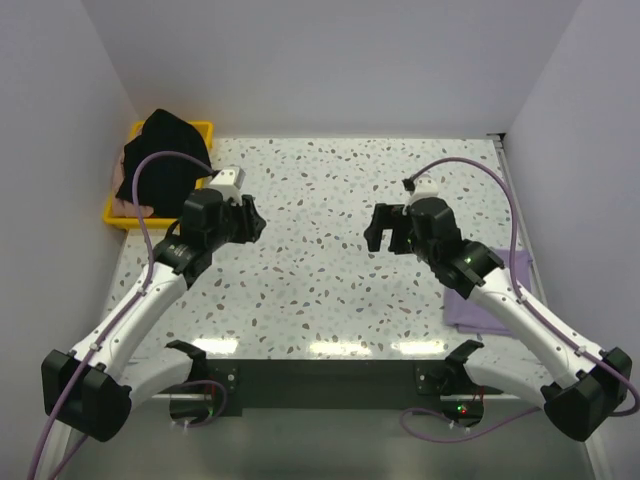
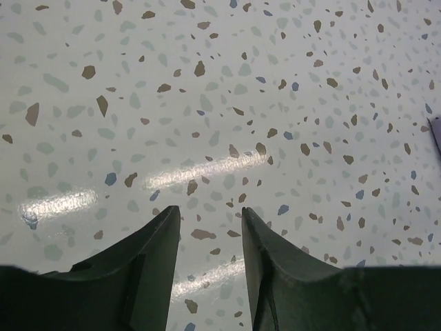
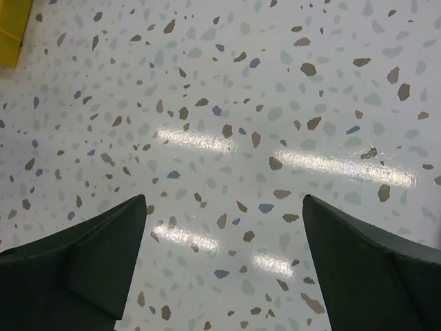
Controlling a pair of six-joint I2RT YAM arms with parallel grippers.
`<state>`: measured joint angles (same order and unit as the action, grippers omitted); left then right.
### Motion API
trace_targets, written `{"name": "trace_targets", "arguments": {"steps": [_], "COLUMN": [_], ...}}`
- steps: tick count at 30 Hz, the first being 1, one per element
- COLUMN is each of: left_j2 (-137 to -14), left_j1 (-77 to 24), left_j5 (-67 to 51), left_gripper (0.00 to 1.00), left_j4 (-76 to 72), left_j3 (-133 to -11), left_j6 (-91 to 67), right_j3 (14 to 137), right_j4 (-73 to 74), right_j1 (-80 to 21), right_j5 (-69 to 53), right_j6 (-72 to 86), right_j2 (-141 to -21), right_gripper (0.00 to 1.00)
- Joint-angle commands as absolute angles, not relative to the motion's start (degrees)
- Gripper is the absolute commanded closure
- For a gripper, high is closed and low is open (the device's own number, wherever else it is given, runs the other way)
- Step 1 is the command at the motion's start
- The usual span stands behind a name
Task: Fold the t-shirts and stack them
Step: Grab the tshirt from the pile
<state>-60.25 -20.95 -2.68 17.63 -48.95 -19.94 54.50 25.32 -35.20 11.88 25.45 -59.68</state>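
The black t-shirt lies outward of my left gripper, to its left in the top view. I must cross the bin's rim and lower onto the t-shirt's middle (image 1: 170,165).
A black t-shirt (image 1: 160,150) lies bunched in a yellow bin (image 1: 120,214) at the far left, with a bit of pink cloth (image 1: 135,208) under it. A folded lavender t-shirt (image 1: 480,305) lies on the table at the right, partly under my right arm; its corner shows at the edge of the left wrist view (image 2: 437,131). My left gripper (image 1: 252,221) hovers over bare table, right of the bin, jaws a little apart and empty (image 2: 210,214). My right gripper (image 1: 385,228) hovers over the table centre, jaws wide apart and empty (image 3: 224,203).
The speckled white table (image 1: 320,200) is boxed in by white walls at back, left and right. The yellow bin's corner shows in the right wrist view (image 3: 12,27). A dark rail (image 1: 320,375) runs along the near edge between the arm bases.
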Motion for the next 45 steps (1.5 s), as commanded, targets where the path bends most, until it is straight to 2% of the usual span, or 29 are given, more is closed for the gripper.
{"name": "trace_targets", "arguments": {"steps": [1, 9, 13, 18, 19, 23, 29, 32, 38, 41, 45], "left_j2": [-60.5, -64.7, -69.2, -80.0, -81.5, -88.4, -102.2, -110.5, -118.6, -119.8, -118.7], "left_j1": [-20.5, -20.5, -19.3, -10.5, -9.2, -1.3, 6.8, 8.3, 10.4, 10.7, 10.7], "left_j5": [-1.0, 1.3, 9.5, 16.8, 17.9, 22.7, 27.5, 28.2, 27.4, 26.7, 25.6], "left_gripper": [0.54, 0.52, 0.42, 0.37, 0.31, 0.28, 0.29, 0.31, 0.33, 0.38, 0.51], "left_j4": [14.6, 15.3, 16.3, 19.8, 19.7, 18.1, 18.2, 18.9, 17.2, 17.1, 16.3], "left_j3": [-49.2, -53.5, -59.0, -68.7, -71.3, -76.7, -86.1, -91.1, -94.3, -94.7, -94.9], "left_j6": [-20.2, -22.9, -25.8, -31.4, -31.8, -32.7, -32.2, -30.6, -29.6, -29.5, -28.9], "right_j3": [53.8, 51.9, 51.2, 49.2, 49.0, 49.4, 49.6, 49.3, 48.6, 48.4, 48.3], "right_j4": [25.0, 27.8, 28.1, 27.6, 27.8, 28.5, 28.7, 28.8, 28.9, 29.0, 28.6], "right_j1": [-35.2, -35.2, -35.2, -35.2, -35.2, -35.2, -35.2, -35.2, -35.2, -35.2, -35.2], "right_j5": [9.6, 5.1, 2.0, 0.2, -0.7, -2.7, -3.4, -3.5, -4.8, -4.7, -5.1], "right_j6": [25.0, 25.8, 26.1, 26.2, 26.2, 25.9, 25.9, 25.9, 25.7, 25.7, 25.8], "right_j2": [-57.1, -55.9, -55.5, -54.9, -54.9, -54.7, -53.9, -53.9, -54.1, -54.0, -54.3], "right_gripper": [0.01, 0.01, 0.01, 0.01, 0.01, 0.01, 0.01, 0.01, 0.01, 0.01, 0.01]}}
